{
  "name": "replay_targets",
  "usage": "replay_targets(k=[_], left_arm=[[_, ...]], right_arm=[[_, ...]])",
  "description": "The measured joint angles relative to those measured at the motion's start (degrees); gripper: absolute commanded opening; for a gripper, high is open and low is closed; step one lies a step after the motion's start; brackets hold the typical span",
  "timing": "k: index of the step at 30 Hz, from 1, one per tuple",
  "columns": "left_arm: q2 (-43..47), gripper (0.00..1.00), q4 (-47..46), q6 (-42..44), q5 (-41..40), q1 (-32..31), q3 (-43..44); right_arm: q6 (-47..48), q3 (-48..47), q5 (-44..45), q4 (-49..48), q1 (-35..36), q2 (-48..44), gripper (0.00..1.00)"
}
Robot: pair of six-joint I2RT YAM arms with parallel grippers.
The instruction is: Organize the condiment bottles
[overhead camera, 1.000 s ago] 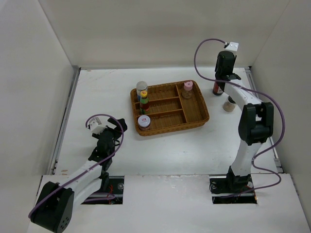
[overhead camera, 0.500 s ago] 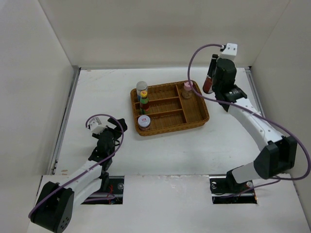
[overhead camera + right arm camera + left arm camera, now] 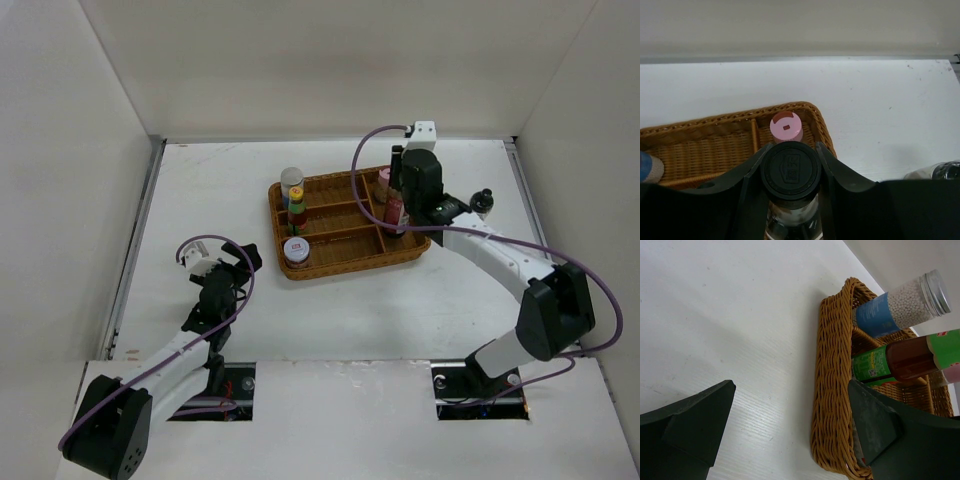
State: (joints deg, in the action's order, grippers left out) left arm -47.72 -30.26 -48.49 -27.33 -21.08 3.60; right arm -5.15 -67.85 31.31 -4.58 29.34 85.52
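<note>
My right gripper should next lower toward the pink-lidded shaker and release the clear bottle upright beside it on the bottom of the tray's section, as room remains.
My right gripper is shut on the black cap of the tall clear bottle with a red label, holding it upright over the right compartment of the wicker tray. In the right wrist view the fingers clamp the cap, and the pink-lidded shaker stands just behind it in the tray. A blue-labelled jar, a green-yellow-capped red bottle and a red-labelled jar line the tray's left end. My left gripper is open on the table left of the tray.
A black-capped shaker stands on the table right of the tray, and it also shows at the right wrist view's lower right edge. White walls enclose the table on three sides.
My right arm has lifted the tall bottle from the back right of the table and carried it left, over the tray's right compartment. The left arm has not moved.
</note>
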Motion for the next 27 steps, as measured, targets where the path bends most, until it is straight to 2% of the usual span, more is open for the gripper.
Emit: replay_targets(k=[10,17,21,27], left_arm=[[0.00,1.00,-0.02,0.00,0.00,0.02,0.00],[0.00,1.00,-0.02,0.02,0.00,0.00,0.00],[0.00,1.00,-0.02,0.00,0.17,0.00,0.00],[-0.02,1.00,-0.02,0.00,0.46,0.00,0.00]], right_arm=[[-0.20,0.33,-0.20,-2.97,0.00,1.51,0.31],[-0.13,0.87,-0.24,-5.97,0.00,3.39,0.36],[0.46,3.98,-0.20,-10.88,0.00,4.28,0.35],[1.49,4.00,-0.20,-12.66,-0.11,4.87,0.34]])
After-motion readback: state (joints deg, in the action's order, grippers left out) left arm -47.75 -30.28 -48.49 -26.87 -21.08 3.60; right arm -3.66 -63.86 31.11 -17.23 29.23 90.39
